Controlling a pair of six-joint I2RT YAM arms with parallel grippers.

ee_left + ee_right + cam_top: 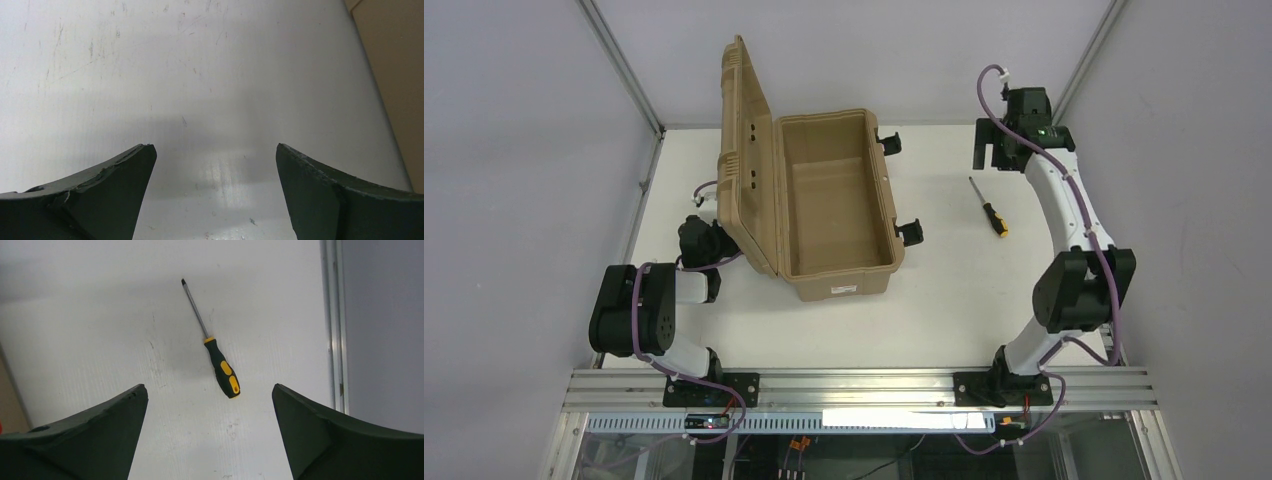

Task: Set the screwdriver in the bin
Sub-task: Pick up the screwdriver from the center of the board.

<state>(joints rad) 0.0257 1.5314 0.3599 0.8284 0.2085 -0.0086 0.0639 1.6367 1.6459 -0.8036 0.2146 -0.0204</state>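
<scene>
The robot's open right gripper will next go down toward the tabletop onto the screwdriver's black-and-yellow handle [995,220] [225,369], because the handle points lengthwise between the gripper's fingers and both its sides are clear.
The screwdriver [989,207], with a thin silver shaft and a black-and-yellow handle, lies flat on the white table to the right of the bin. The bin [839,262] is a tan case standing open, its lid [746,150] raised on the left side, and its inside looks empty. My right gripper [992,160] is open and empty, above the table just beyond the screwdriver's tip. In the right wrist view the screwdriver [220,371] lies ahead of my open gripper [209,387], apart from it. My left gripper [699,238] is open and empty, low beside the lid; it [214,146] is over bare table.
Two black latches [889,141] [911,232] stick out from the bin's right side, and a white label [844,289] is on its near end. The tan case's edge [395,75] shows at the right of the left wrist view. Enclosure walls and a metal frame post [332,315] bound the table.
</scene>
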